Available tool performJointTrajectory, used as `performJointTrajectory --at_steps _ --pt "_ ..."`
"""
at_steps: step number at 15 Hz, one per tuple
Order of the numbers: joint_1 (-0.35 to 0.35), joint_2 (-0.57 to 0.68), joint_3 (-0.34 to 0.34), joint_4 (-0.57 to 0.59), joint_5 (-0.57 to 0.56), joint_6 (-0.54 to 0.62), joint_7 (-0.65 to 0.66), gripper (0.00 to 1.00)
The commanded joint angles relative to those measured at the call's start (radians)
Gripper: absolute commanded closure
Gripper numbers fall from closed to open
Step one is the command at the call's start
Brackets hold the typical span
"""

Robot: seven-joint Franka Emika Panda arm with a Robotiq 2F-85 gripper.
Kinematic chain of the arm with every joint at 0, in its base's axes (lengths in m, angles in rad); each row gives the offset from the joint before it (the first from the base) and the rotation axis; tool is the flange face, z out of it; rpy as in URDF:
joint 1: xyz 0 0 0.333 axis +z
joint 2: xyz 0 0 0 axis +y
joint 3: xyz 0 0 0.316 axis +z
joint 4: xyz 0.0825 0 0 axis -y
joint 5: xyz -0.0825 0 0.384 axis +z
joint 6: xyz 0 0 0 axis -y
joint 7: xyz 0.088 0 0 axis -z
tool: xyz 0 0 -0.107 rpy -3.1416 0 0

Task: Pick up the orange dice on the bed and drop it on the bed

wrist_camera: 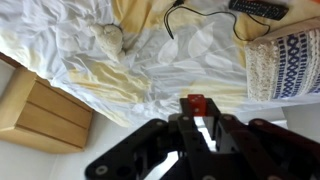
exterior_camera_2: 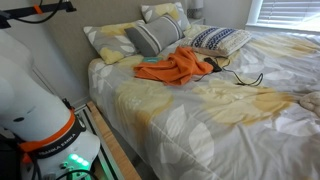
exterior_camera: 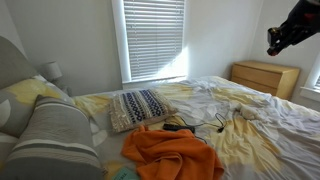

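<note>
I will first raise the dice with my gripper to get higher above the rumpled bedspread, and then I will open its fingers there.
In the wrist view my gripper is shut on a small orange-red dice, which sits between the fingertips. I am high above the rumpled white and yellow bedspread. In an exterior view the gripper hangs well above the far right side of the bed. The dice is too small to make out there. The gripper does not show in the exterior view with the robot base.
An orange cloth lies mid-bed next to a black remote and cable. A patterned pillow and a grey striped pillow are at the head. A wooden chest of drawers stands beside the bed.
</note>
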Motion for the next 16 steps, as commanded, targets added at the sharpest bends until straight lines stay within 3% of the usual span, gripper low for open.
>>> performJointTrajectory --at_steps 1,8,9,11,16 --pt "-0.054 -0.069 0.046 -0.027 -0.066 0.046 -0.028 0.96" --pt "-0.076 -0.060 0.044 -0.009 -0.046 0.178 -0.136 0.96" --pt "-0.082 -0.057 0.048 -0.003 -0.045 0.155 -0.143 0.57" --pt "-0.079 -0.054 0.045 -0.005 -0.040 0.175 -0.162 0.50" --pt "-0.068 -0.043 0.039 0.002 -0.010 0.161 -0.193 0.12"
